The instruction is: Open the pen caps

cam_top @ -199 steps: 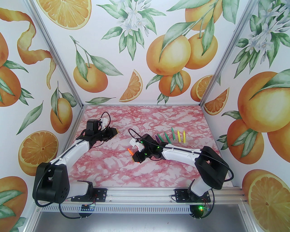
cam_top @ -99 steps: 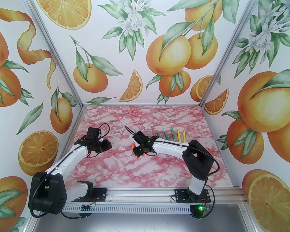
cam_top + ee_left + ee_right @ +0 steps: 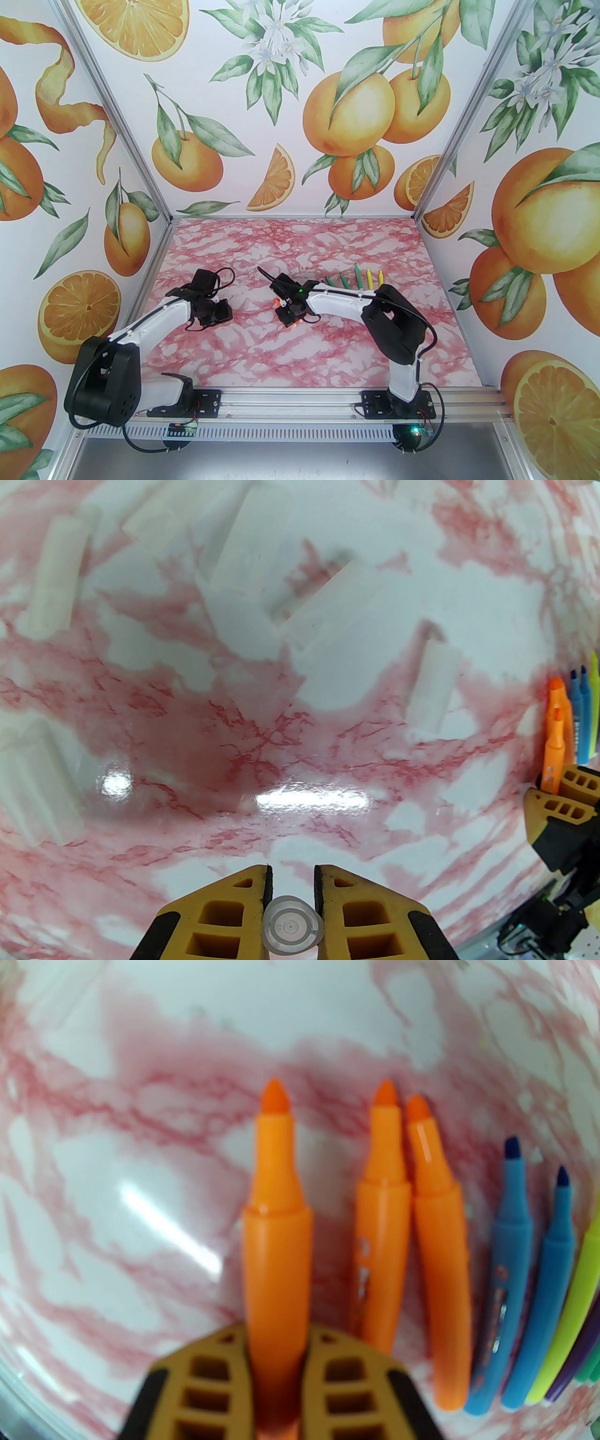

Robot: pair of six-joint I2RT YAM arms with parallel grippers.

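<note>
The clear round pen cap (image 3: 293, 930) should go straight down next, and my left gripper should release it on the marbled tabletop beneath it, as that tabletop is clear of the loose caps.
My right gripper (image 3: 276, 1335) is shut on an uncapped orange pen (image 3: 276, 1222) whose felt tip points away, held low over the table. Two more orange pens (image 3: 382, 1222) lie bare-tipped just right of it, beside two blue pens (image 3: 511, 1260) and a yellow one (image 3: 569, 1316). My left gripper (image 3: 293, 871) is shut on a clear round pen cap (image 3: 293, 930), seen end-on. Several loose translucent pen caps (image 3: 433, 686) lie on the table below it. From above, the left gripper (image 3: 220, 314) and right gripper (image 3: 284, 318) sit apart at mid-table.
Green and yellow pens (image 3: 358, 279) stick out in a row behind the right forearm. The right gripper (image 3: 562, 794) with its orange pen appears at the edge of the left wrist view. The pink marbled table (image 3: 290, 356) is walled on three sides.
The left gripper has swung nearer and tipped down toward the table with the cap. The right arm's elbow has risen and moved left; its gripper and orange pen shifted slightly away.
</note>
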